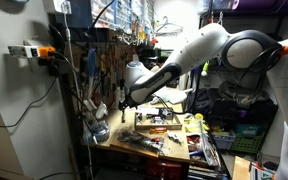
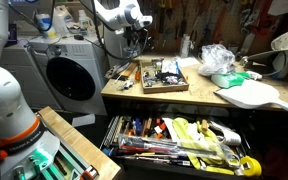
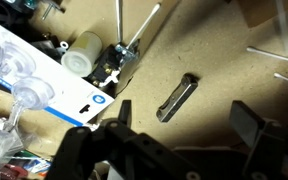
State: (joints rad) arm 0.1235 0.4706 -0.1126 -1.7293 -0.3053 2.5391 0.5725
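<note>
Next, my gripper moves down until its spread fingers are on either side of the long sides of the short metal bar (image 3: 177, 97) and closes. The bar lies below, between those fingers.
My gripper (image 3: 184, 125) is open and empty, with its two dark fingers spread wide over a wooden benchtop (image 3: 214, 50). A short metal bar (image 3: 177, 97) lies flat on the wood just ahead of and between the fingers, untouched. In both exterior views the gripper (image 1: 124, 103) (image 2: 139, 30) hangs above the back of the workbench, near the wall of tools. A white cylinder (image 3: 81, 53) and a clear blister pack with a white and blue card (image 3: 54, 85) lie left of the bar.
Thin cotton swabs (image 3: 134, 35) (image 3: 274, 55) lie on the wood. The bench holds a wooden tray of tools (image 2: 162, 75), a plastic bag (image 2: 216, 57) and a white board (image 2: 254, 95). An open drawer full of tools (image 2: 174, 140) juts out below. A washing machine (image 2: 69, 70) stands beside.
</note>
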